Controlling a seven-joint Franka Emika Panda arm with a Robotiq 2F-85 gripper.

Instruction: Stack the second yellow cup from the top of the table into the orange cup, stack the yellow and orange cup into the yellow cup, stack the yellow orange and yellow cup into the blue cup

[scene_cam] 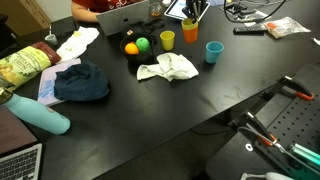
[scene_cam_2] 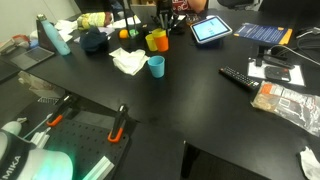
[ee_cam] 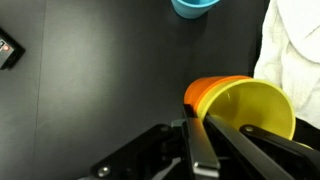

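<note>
I will next lift the nested cups with my gripper, move them over the lemon-yellow cup's opening (scene_cam: 167, 33) and lower them to release them inside, because that cup still stands separate beside them.
In the wrist view the golden-yellow cup (ee_cam: 262, 112) sits nested inside the orange cup (ee_cam: 203, 92). My gripper (ee_cam: 206, 120) is shut on their shared wall, one finger outside the orange cup and one inside the yellow one. The light blue cup (ee_cam: 195, 6) stands just beyond, apart from them. In an exterior view the gripper (scene_cam: 191, 18) comes down from the top edge onto the orange cup (scene_cam: 189, 34). The paler lemon-yellow cup (scene_cam: 167, 40) stands beside it, and the blue cup (scene_cam: 213, 52) is nearer the front of the black table (scene_cam: 180, 105). The blue cup (scene_cam_2: 156, 66) also shows in the other exterior view.
A crumpled white cloth (scene_cam: 167, 68) (scene_cam_2: 128, 62) (ee_cam: 295, 60) lies next to the cups. An orange ball (scene_cam: 131, 47) and a green ball (scene_cam: 143, 44) sit beside the lemon cup. A dark blue cloth (scene_cam: 82, 82), a teal bottle (scene_cam: 40, 113), a tablet (scene_cam_2: 210, 29) and a remote (scene_cam_2: 240, 77) are also on the table.
</note>
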